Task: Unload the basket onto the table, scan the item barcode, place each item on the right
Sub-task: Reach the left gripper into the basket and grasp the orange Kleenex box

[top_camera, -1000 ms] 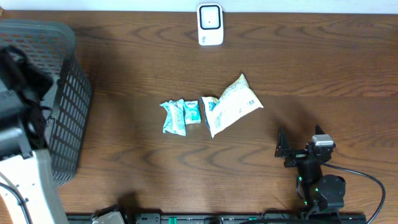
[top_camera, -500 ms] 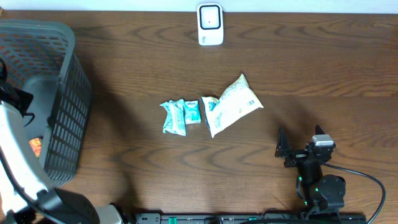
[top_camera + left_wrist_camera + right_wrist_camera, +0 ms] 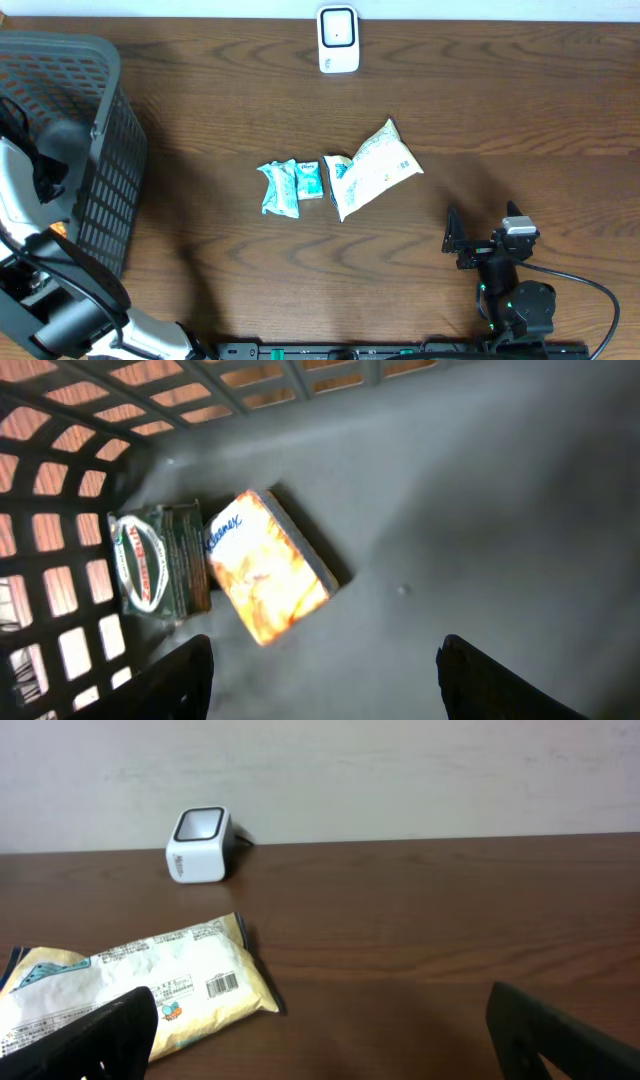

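Observation:
I will next lower my left gripper back onto the orange Kleenex pack [image 3: 58, 229] [image 3: 265, 567], which is below and back of it, as bare basket bottom beside the pack leaves finger room.
Inside the grey basket [image 3: 480, 490] lie an orange Kleenex pack [image 3: 265, 567] and a dark green packet [image 3: 155, 563] in the corner. My left gripper [image 3: 325, 680] hovers above the basket floor just short of them, open with nothing between its fingers. On the table sit a white-and-yellow bag [image 3: 372, 168] [image 3: 150, 980] with its barcode [image 3: 222, 985] facing up, and two teal packets [image 3: 280, 188] [image 3: 310, 180]. The white scanner [image 3: 338, 40] [image 3: 200, 844] stands at the far edge. My right gripper [image 3: 320, 1040] [image 3: 455, 240] rests open and empty, right of the bag.
The mesh basket [image 3: 95, 150] fills the table's left end, with my left arm [image 3: 45, 165] reaching down into it. In the left wrist view, basket walls [image 3: 60, 510] close in on the two packs' left and far sides. Bare wood lies between the bag and the scanner.
My left arm has swung and dropped deeper into the basket, and its jaws have widened a little. The right arm and the items on the table have not moved.

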Tool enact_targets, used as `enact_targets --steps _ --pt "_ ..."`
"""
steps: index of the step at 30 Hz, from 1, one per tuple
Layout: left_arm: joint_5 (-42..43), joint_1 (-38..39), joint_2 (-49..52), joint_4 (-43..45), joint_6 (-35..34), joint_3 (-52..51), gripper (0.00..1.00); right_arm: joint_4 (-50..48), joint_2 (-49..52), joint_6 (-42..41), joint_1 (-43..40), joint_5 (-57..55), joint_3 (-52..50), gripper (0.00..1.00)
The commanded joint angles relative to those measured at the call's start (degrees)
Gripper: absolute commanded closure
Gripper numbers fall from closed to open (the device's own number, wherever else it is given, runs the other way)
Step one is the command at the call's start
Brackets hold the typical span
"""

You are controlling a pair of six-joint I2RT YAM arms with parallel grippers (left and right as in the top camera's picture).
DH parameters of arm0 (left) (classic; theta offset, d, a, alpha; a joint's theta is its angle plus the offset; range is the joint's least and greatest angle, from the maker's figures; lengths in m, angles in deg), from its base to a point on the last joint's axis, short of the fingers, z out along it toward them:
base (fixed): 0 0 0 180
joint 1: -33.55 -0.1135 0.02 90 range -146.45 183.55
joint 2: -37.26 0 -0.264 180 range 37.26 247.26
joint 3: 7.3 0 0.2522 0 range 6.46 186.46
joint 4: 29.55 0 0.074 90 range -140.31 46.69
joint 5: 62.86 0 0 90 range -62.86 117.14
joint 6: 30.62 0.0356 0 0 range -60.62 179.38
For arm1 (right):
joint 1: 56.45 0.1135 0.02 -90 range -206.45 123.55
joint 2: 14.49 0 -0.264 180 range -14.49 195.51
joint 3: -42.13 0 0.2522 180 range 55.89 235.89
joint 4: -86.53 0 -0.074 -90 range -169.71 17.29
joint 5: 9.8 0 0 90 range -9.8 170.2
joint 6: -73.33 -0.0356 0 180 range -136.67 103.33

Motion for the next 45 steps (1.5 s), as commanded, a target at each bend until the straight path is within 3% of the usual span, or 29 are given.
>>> enact_targets --steps 1,12,38,45 --pt "-1.7 -0.7 1.3 1.6 -0.5 -2.2 0.29 0.3 -0.3 0.3 -0.2 0.3 0.0 0.01" --pt "-1.9 -0.8 1.3 14.1 3.9 -11.2 0.29 0.3 -0.3 0.3 -0.2 0.3 0.0 0.01" --pt "-1.8 -4.5 5.1 17.1 4.2 -14.0 0.31 0.3 -0.3 0.3 -0.2 0.3 0.0 0.01" --pt "-1.3 -4.5 5.5 19.3 4.2 -16.7 0.38 0.3 -0.3 0.3 -0.2 0.3 0.0 0.01"
